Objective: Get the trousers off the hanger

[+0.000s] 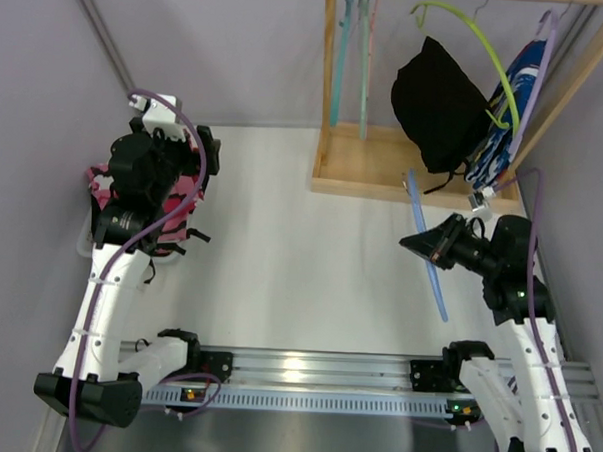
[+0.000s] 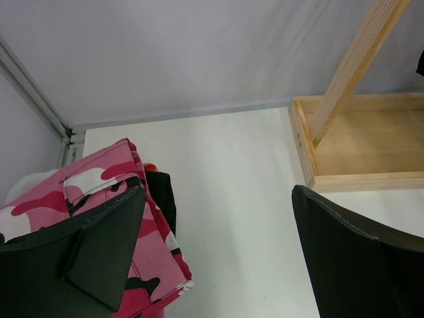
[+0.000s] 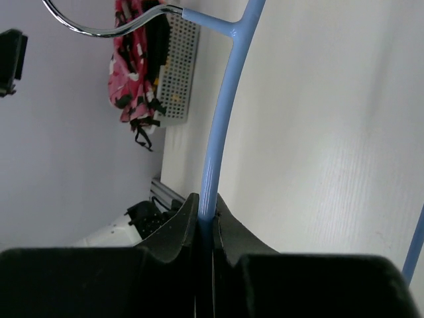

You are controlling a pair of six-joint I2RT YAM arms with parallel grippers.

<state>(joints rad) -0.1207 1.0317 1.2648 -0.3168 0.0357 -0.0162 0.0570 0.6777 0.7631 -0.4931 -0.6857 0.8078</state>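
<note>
The rack bar's free part is above and outward of my right gripper, beside the teal hangers. Next, my right gripper should move up and outward and let go of the bare hanger (image 1: 434,277) there.
The pink-red camouflage trousers (image 1: 172,205) lie bunched in a white basket (image 1: 85,243) at the far left, off any hanger. My left gripper (image 1: 189,166) hovers over them, open and empty; in the left wrist view the camouflage cloth (image 2: 106,199) lies under the left finger (image 2: 99,252) of that gripper (image 2: 217,192). My right gripper (image 1: 413,243) is shut on a bare light-blue hanger (image 1: 434,277), whose bar (image 3: 225,112) runs up out of the closed gripper (image 3: 205,197). Black trousers (image 1: 437,102) hang on a green hanger (image 1: 475,43). Blue-and-white trousers (image 1: 509,110) hang beside them.
A wooden rack with a tray base (image 1: 369,169) stands at the back right; its post (image 2: 358,59) and base show in the left wrist view. Two empty teal hangers (image 1: 341,58) hang at its left end. The arm bases sit on a metal rail (image 1: 305,371) at the near edge.
</note>
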